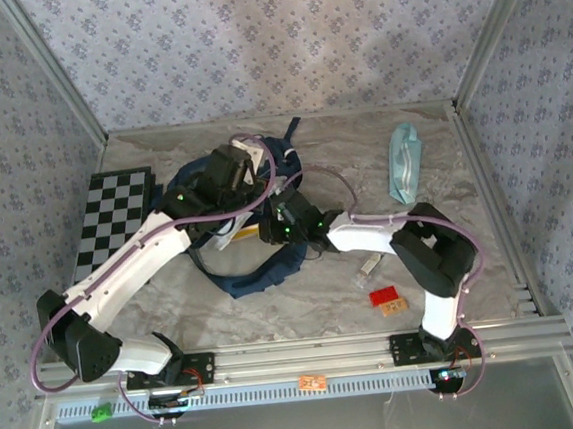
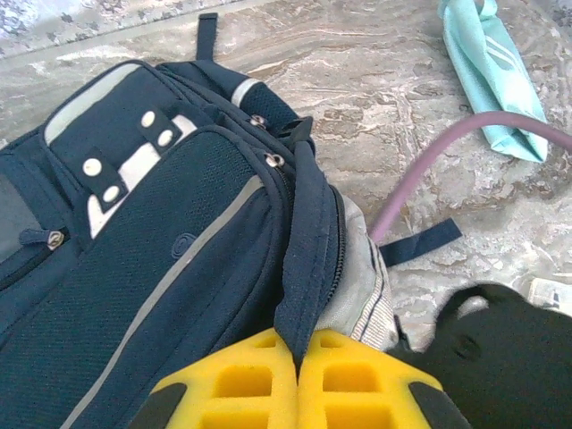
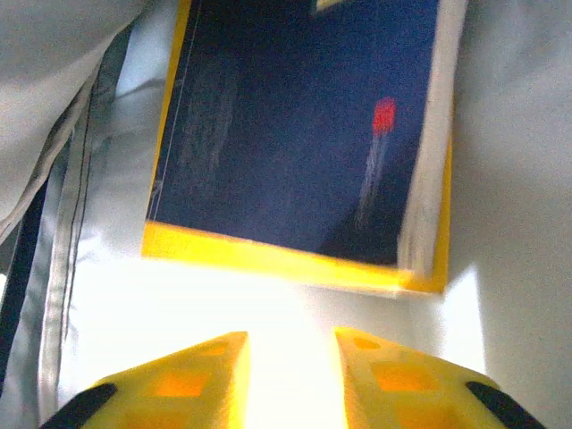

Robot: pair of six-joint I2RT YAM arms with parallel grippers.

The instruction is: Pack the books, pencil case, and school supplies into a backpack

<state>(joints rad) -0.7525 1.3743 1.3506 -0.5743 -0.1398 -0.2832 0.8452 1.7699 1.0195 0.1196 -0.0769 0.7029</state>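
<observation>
The books are inside, so my left gripper will next lower the flap back over the backpack's opening [image 1: 232,258], toward my base, and release the flap's edge.
The navy backpack [image 1: 233,271] lies in the middle of the table with its mouth held open. My left gripper [image 2: 298,344] is shut on the edge of the backpack's [image 2: 179,241] front flap and holds it up. My right gripper [image 3: 292,344] is inside the backpack, open, with nothing between its fingers. Just ahead of it a navy book [image 3: 295,134] with a yellow border lies against the pale lining. The teal pencil case [image 1: 404,161] [image 2: 492,71] lies on the table at the back right. A small clear oblong supply [image 1: 369,265] rests near the right arm.
A black-and-white checkered board [image 1: 116,214] lies left of the backpack. A red piece [image 1: 382,295] and an orange piece [image 1: 395,306] sit by the right arm's base. A purple cable [image 2: 429,165] arcs over the table beside the backpack. Metal rails border the table.
</observation>
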